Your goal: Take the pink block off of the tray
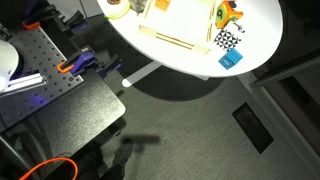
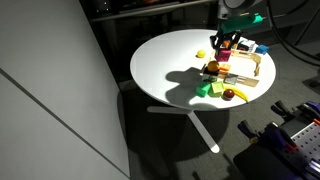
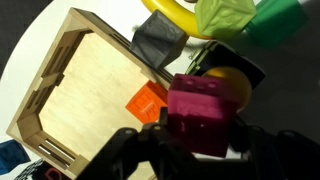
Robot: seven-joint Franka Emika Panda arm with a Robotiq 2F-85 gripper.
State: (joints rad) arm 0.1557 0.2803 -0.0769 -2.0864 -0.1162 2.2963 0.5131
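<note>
I should next move down toward the banana and release the pink block on the bare tabletop outside the tray, beside the dark grey block.
In the wrist view my gripper [image 3: 203,140] is shut on the pink block [image 3: 205,105], a magenta cube held between the two dark fingers. It hangs beside the right-hand edge of the pale wooden tray [image 3: 80,110]; I cannot tell its height. In an exterior view the gripper [image 2: 228,44] is over the far end of the tray [image 2: 252,68] on the round white table [image 2: 170,65]. The tray also shows in an exterior view [image 1: 185,32]; the gripper is out of that frame.
An orange flat piece [image 3: 146,102] lies on the tray. A dark grey block [image 3: 160,40], a yellow banana [image 3: 175,12], green pieces [image 3: 225,15] and a yellow ball [image 3: 232,85] crowd the tray's edge. A blue block [image 1: 231,60] sits near the table rim.
</note>
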